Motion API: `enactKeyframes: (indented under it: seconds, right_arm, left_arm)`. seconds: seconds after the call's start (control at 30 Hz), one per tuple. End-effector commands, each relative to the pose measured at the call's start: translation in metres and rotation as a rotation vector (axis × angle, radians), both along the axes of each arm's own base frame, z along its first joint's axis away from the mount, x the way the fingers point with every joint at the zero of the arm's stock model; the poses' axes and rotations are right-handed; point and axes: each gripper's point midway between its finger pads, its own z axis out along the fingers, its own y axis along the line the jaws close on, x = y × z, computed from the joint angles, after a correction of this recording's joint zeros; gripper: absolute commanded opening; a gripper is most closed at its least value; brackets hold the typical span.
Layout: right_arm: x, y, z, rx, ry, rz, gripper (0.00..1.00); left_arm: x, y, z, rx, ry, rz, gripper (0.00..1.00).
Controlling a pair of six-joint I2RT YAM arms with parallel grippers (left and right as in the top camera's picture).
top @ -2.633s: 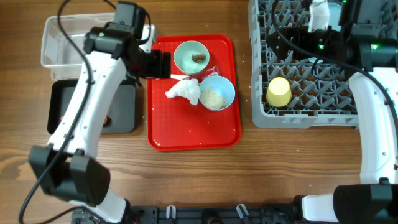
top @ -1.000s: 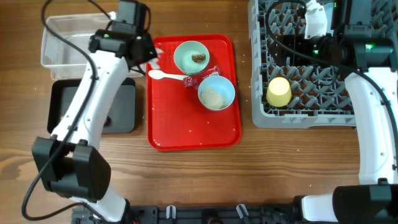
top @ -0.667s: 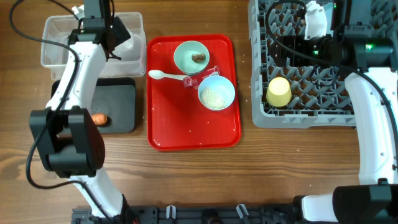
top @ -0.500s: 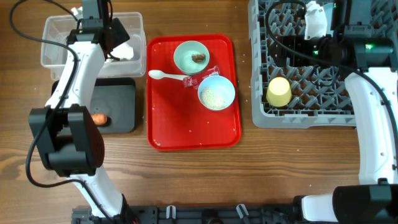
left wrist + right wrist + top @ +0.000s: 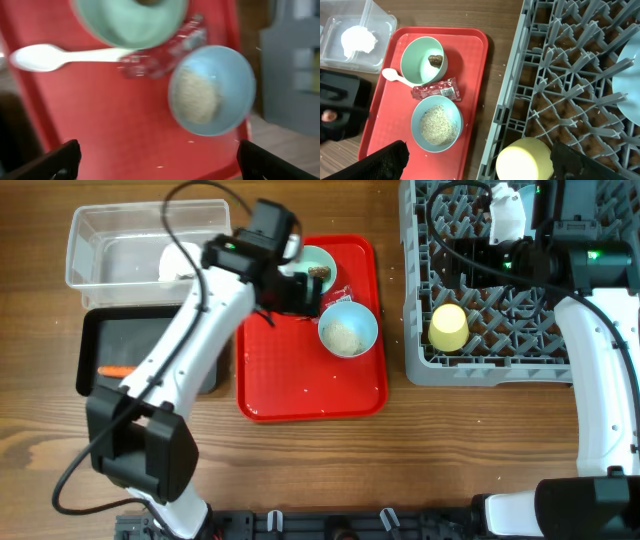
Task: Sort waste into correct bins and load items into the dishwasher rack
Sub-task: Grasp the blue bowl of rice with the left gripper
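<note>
My left gripper is still high and short of the pale-blue bowl's rack-side rim (image 5: 373,346) (image 5: 241,121), which lies to its right in the overhead view. It will swing toward the rack and down onto that rim next.
My left gripper (image 5: 160,162) hangs open and empty over the red tray (image 5: 310,405), its fingers wide apart. Below it lie the red patterned wrapper (image 5: 160,55), the pale-blue bowl (image 5: 212,90) holding rice (image 5: 195,102), and the mint-green bowl (image 5: 130,20). A small brown lump (image 5: 435,60) sits in the mint-green bowl. The crumpled white napkin (image 5: 178,262) lies in the clear tub (image 5: 110,240). The carrot (image 5: 115,371) lies in the black tray (image 5: 150,340). My right gripper (image 5: 479,165) is open above the grey rack (image 5: 570,75), near the yellow cup (image 5: 524,159). A pale-blue plate (image 5: 627,70) stands in the rack.
A white plastic spoon (image 5: 50,56) lies on the red tray left of the wrapper. Stray rice grains dot the tray's floor. The left arm crosses over the black tray and the tray's left edge. Bare wooden table lies in front of the trays and the rack.
The left gripper opened and left the napkin in the clear tub, then swung right over the red tray. The right arm has moved down slightly.
</note>
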Motion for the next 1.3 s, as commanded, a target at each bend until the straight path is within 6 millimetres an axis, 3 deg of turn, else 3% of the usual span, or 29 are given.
enactKeyframes:
  seconds: [0.0,0.13,0.33,0.43,0.53,0.57,0.63,0.83,0.87,0.93,1.0,1.1,1.27]
  right_arm:
    - [0.001,0.004,-0.004,0.023,0.017,0.001,0.94]
    - [-0.001,0.003,-0.005,0.018,0.024,0.001,0.94]
    - [-0.005,0.003,-0.008,0.018,0.048,0.001,0.94]
    - [-0.006,0.003,-0.008,0.019,0.049,0.000,0.94]
    - [-0.006,0.003,-0.008,0.018,0.051,0.000,0.95]
    - [-0.006,0.003,-0.008,0.017,0.051,0.001,0.95]
    - [-0.006,0.003,-0.008,0.018,0.051,0.000,0.94]
    - [-0.006,0.003,-0.008,0.018,0.052,0.000,0.94]
    - [-0.006,0.003,-0.008,0.018,0.052,0.000,0.94]
    - [-0.006,0.003,-0.008,0.019,0.053,-0.002,0.94]
    - [-0.006,0.003,-0.008,0.019,0.052,-0.002,0.95]
    - [-0.005,0.003,-0.008,0.019,0.048,-0.001,0.94]
    - [-0.005,0.003,-0.008,0.018,0.045,0.000,0.94]
  left_arm:
    - [-0.026,-0.065,0.005,-0.028,-0.056,-0.233,1.00]
    - [-0.045,-0.109,-0.008,0.139,-0.184,-0.441,1.00]
    - [-0.053,-0.116,-0.065,0.270,-0.110,-0.556,0.95]
    - [-0.053,-0.115,-0.093,0.314,-0.073,-0.633,0.80]
    - [-0.050,-0.117,-0.112,0.325,-0.053,-0.637,0.74]
    - [-0.050,-0.117,-0.116,0.326,-0.050,-0.637,0.68]
    - [-0.048,-0.120,-0.117,0.320,-0.060,-0.633,0.43]
    - [-0.040,-0.126,-0.124,0.307,-0.086,-0.627,0.38]
    - [-0.040,-0.125,-0.130,0.314,-0.074,-0.628,0.35]
    - [-0.040,-0.122,-0.137,0.323,-0.059,-0.628,0.21]
    - [-0.039,-0.121,-0.137,0.323,-0.058,-0.626,0.10]
    - [-0.041,-0.120,-0.128,0.321,-0.061,-0.625,0.05]
    - [-0.035,-0.105,-0.064,0.333,-0.128,-0.488,0.04]
